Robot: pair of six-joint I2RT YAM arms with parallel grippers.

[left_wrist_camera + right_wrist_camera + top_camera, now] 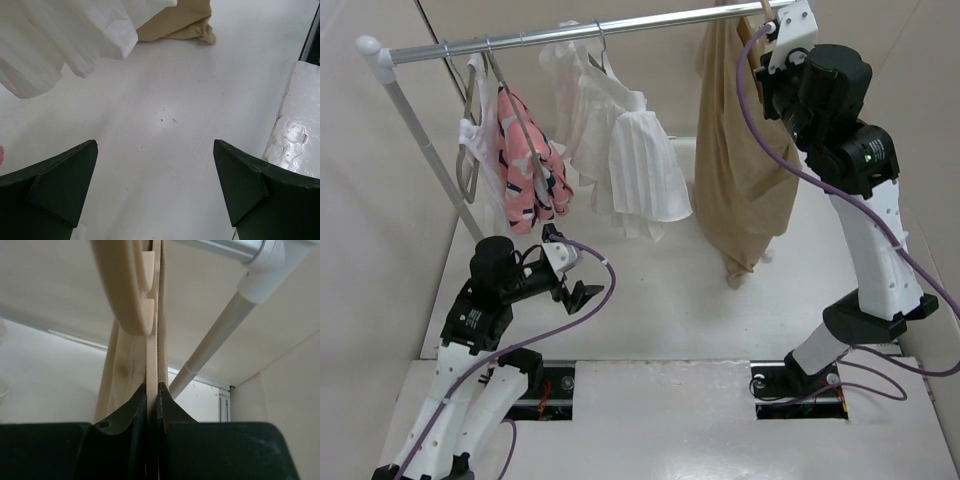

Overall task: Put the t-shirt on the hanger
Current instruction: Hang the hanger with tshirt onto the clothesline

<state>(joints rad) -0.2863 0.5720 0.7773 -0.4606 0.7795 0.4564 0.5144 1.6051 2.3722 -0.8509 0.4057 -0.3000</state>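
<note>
I need to move my right gripper along the metal bar (234, 246) toward the white ribbed top next and let go of the pale hanger (125, 290), because its hook is already over that bar.
The tan t-shirt (740, 160) hangs long and bunched at the right end of the rack, its lower tip near the table. In the left wrist view its bottom (175, 25) shows at the top. The pale hanger (125, 290) rises close beside the metal rail (225, 247). Its flat stem runs down between the jaws of my right gripper (152, 386), which is shut on it, with t-shirt fabric (117, 375) draped at the left. Seen from above, the right gripper (767, 50) is up at the rail. My left gripper (582, 295) stands open and holds nothing, low over the table (165, 130).
Along the rail (570, 35) hang a pink patterned garment (525, 165) and a white ribbed top (630, 160) on grey hangers. The white top's hem (65, 45) hangs just ahead of the left gripper. The rack's white post (425, 140) slants at the left.
</note>
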